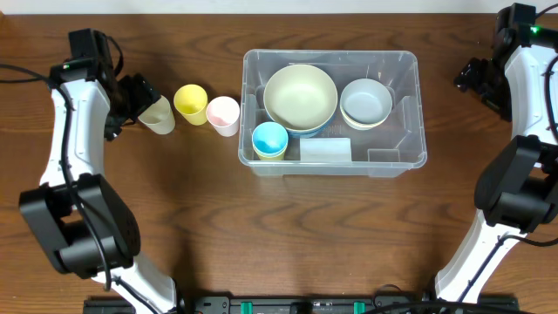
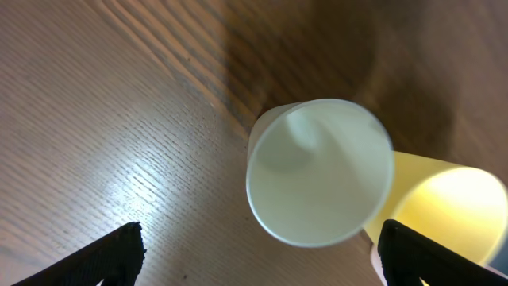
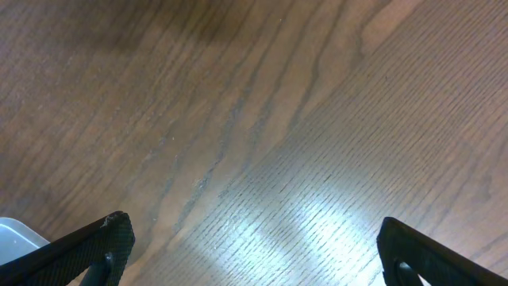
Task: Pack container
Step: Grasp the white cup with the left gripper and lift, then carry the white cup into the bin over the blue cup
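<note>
My left gripper lowers to the cream cup's rim (image 2: 254,153) on the side away from the yellow cup next, where empty wood leaves room for one finger.
The container (image 1: 331,55), a clear plastic bin, stands at the table's middle. Inside it are a large pale green bowl (image 1: 301,96), a grey-white bowl (image 1: 366,102), a blue cup (image 1: 269,139) and a pale label (image 1: 325,149). Left of the bin stand three cups in a row: pale cream (image 1: 158,114), yellow (image 1: 190,101) and pink (image 1: 223,114). My left gripper (image 1: 138,96) hovers just beside the cream cup (image 2: 320,171), open (image 2: 262,258), with nothing between its fingers. Open too, my right gripper (image 1: 475,78) is off the bin's far right corner, over bare wood (image 3: 254,254).
The yellow cup (image 2: 444,206) is at the cream cup's right side in the left wrist view. A corner of the bin (image 3: 14,234) shows at the right wrist view's lower left. Both arms' bases stand at the table's front corners.
</note>
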Available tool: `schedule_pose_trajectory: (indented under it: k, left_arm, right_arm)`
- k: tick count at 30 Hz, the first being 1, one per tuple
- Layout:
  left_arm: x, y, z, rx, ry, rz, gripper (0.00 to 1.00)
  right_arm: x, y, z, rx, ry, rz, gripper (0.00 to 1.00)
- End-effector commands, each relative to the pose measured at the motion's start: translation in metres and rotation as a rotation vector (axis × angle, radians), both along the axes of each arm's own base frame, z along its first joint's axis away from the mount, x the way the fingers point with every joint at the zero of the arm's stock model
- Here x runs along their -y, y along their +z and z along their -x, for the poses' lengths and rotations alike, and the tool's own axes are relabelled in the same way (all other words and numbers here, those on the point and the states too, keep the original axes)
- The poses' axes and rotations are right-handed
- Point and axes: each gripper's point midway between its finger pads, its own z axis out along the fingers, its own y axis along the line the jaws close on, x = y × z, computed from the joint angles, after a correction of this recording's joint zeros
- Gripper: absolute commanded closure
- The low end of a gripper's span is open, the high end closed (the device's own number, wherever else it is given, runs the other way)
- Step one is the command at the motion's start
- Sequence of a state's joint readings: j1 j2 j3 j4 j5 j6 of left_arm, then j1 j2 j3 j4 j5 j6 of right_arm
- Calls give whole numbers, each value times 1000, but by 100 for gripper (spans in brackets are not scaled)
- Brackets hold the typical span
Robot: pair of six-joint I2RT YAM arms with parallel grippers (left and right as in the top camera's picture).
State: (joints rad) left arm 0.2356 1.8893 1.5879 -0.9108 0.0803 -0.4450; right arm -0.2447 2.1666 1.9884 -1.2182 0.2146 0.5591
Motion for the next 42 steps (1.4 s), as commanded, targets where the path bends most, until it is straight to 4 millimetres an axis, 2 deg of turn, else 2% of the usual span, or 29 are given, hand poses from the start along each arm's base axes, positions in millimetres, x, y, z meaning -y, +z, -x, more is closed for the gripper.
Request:
schedule_pose_trajectory:
  k: [1,7,12,13,18,20,21,28,30,32,34,37,40,42]
  left_arm:
    - [1,-24,0,-58,5,26,5]
    - [1,-51,3,-124,6,41,6]
    - [1,-56,3,-136,6,44,6]
    - [1,-56,3,-134,6,44,11]
    - [1,-56,3,-133,7,43,75]
    - [1,-56,3,-133,7,43,91]
    - [1,-56,3,-133,7,43,94]
    - [-1,-52,1,-123,10,41,94]
    - [-6,-42,-2,-97,19,35,94]
    - [-14,-22,-5,-47,35,23,94]
    - [-21,4,-7,18,50,7,94]
    - [-25,59,-5,141,51,-30,94]
    - [-12,112,4,262,3,-70,94]
    - [8,146,12,340,-67,-99,94]
  right_arm:
    - [7,-3,2,-8,-25,10,1]
    - [7,-3,2,-8,-24,10,1]
    - [7,-3,2,-8,-25,10,1]
    - [7,-3,2,-8,-25,10,1]
    - [7,-3,2,-8,-25,10,1]
    - [7,-3,2,-8,-25,10,1]
    - [7,-3,2,-8,-25,10,1]
    - [7,-3,2,-8,-25,10,1]
    - [7,-3,2,-8,-25,10,1]
    - [7,-3,2,-8,-25,10,1]
    - [7,-3,2,-8,-25,10,1]
    - [7,-3,2,-8,-25,10,1]
    - [7,-3,2,-8,-25,10,1]
    - [7,-3,2,-8,-25,10,1]
